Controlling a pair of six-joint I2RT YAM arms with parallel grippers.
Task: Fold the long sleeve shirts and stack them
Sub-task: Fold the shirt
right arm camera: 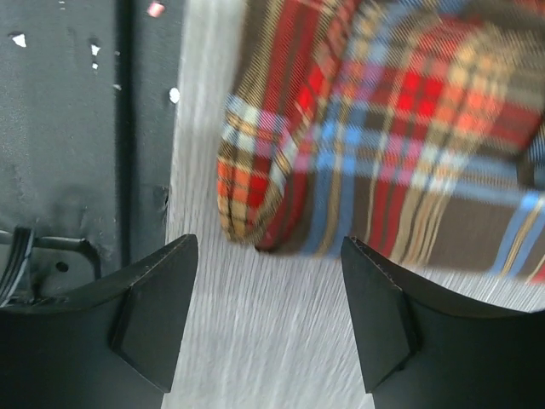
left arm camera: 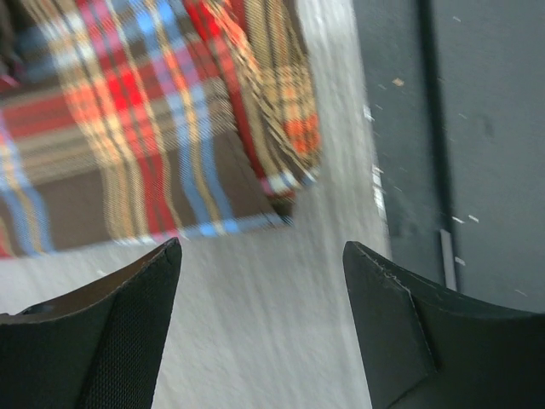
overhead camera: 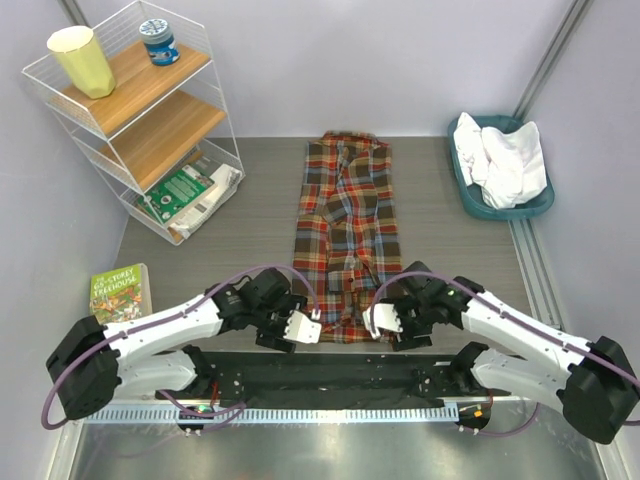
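Note:
Next, my right gripper goes down and to the left in the top view onto the near corner of the plaid shirt's hem, since bare table lies between its fingers.
The plaid flannel shirt [overhead camera: 345,225] lies flat in a long narrow strip down the middle of the table, collar at the far end. Its near hem shows in the left wrist view [left arm camera: 145,128] and in the right wrist view [right arm camera: 383,136]. The white shirt [overhead camera: 505,160] lies bunched in the teal basket [overhead camera: 465,190] at the far right. My left gripper [overhead camera: 312,330] is open and empty beside the hem's near left corner. My right gripper [overhead camera: 372,322] is open and empty beside the near right corner. Bare table lies between both pairs of fingers.
A wire shelf [overhead camera: 150,120] with a yellow cup [overhead camera: 82,60] and a blue jar [overhead camera: 158,42] stands at the far left. A green book [overhead camera: 120,292] lies at the left edge. A black base plate [overhead camera: 320,378] runs along the near edge.

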